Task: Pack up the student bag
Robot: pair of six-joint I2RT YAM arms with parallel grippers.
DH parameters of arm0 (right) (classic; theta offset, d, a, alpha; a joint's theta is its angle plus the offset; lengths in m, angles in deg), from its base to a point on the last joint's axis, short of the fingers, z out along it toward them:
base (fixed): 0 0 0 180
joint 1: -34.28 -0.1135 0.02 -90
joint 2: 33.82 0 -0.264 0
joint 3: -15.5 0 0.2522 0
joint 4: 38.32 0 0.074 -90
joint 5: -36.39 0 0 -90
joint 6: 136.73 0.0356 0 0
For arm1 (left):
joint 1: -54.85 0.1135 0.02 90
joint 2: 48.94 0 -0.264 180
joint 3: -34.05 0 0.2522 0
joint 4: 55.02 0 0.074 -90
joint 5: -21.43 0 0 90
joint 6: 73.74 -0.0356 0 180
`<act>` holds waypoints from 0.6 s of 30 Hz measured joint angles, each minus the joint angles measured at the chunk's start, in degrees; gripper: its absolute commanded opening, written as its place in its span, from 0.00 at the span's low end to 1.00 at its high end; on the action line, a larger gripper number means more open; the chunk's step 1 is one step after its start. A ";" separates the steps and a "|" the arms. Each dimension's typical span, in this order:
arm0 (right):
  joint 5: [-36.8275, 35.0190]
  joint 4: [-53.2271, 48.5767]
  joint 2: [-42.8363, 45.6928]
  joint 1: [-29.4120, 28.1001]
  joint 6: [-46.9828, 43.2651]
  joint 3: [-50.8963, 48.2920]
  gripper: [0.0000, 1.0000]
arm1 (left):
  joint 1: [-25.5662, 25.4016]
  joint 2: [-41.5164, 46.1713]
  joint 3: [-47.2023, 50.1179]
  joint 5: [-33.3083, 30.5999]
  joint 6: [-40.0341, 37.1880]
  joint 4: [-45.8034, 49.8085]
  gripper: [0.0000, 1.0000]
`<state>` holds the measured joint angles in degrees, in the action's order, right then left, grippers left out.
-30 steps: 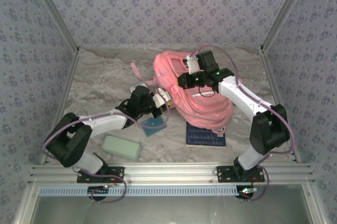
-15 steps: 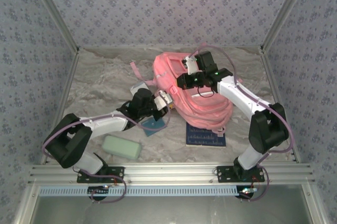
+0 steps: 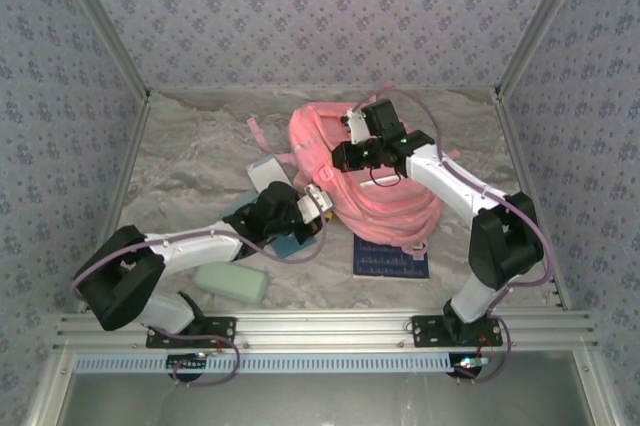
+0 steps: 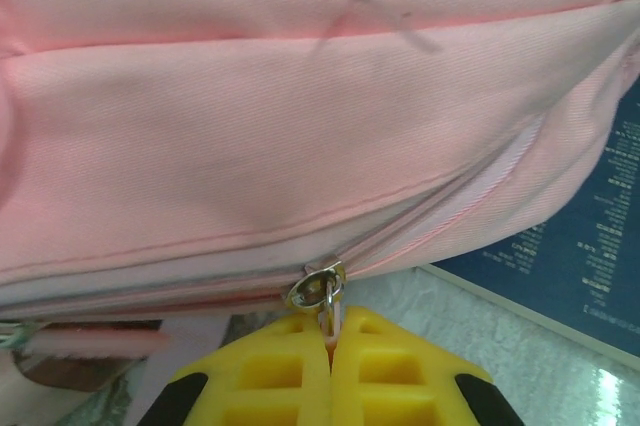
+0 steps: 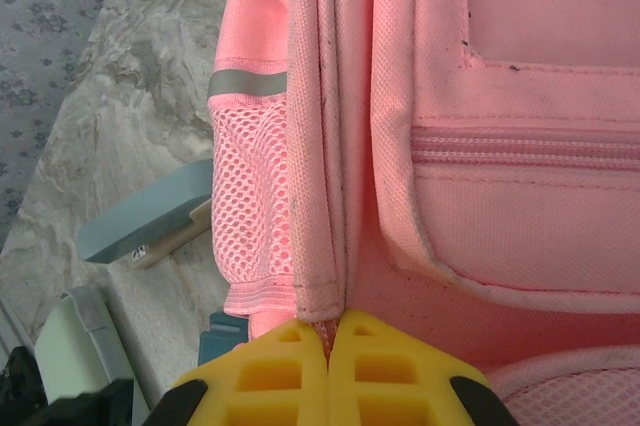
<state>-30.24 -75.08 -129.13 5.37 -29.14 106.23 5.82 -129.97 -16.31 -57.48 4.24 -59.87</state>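
Note:
I should pull the held fabric seam sideways toward the grey-white box (image 3: 268,174) with my right gripper and release it, as my left gripper has shut on the zipper pull.
The student bag (image 3: 385,191) is a big pink backpack lying in the middle of the table. My left gripper (image 3: 322,200) is at the bag's near left edge, and in the left wrist view it (image 4: 332,318) is shut on the zipper pull hanging from the metal slider (image 4: 317,285). My right gripper (image 3: 345,153) sits on the bag's upper left part. Seen from the right wrist, it (image 5: 333,324) is shut on a fold of the bag's fabric (image 5: 318,276) beside the mesh side pocket (image 5: 250,231).
A dark blue book (image 3: 391,257) lies partly under the bag's near edge. A mint green case (image 3: 232,281) sits at the front left, a teal notebook (image 3: 291,244) under the left arm, and a grey-white box (image 3: 265,170) left of the bag. Patterned walls close in three sides.
The left gripper slid slightly right and toward the front along the bag's edge and finished closing on the zipper pull. The right gripper and the bag's top shifted a little left.

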 measured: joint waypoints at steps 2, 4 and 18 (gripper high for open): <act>-1.31 -0.50 -0.98 -0.92 0.42 0.87 0.00 | -1.22 -0.07 -0.11 -0.44 0.63 0.92 0.00; -2.49 -0.74 -2.12 -1.68 1.09 1.75 0.00 | -2.49 -0.33 -0.55 -0.76 1.33 1.99 0.00; -11.28 -0.55 -9.79 -6.69 7.37 8.63 0.00 | -7.82 -6.29 -9.90 -1.95 9.70 11.34 0.01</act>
<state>-41.52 -75.63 -138.92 -1.32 -21.78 114.86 -2.01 -136.27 -26.21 -59.42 13.95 -48.53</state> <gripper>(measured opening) 0.047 0.041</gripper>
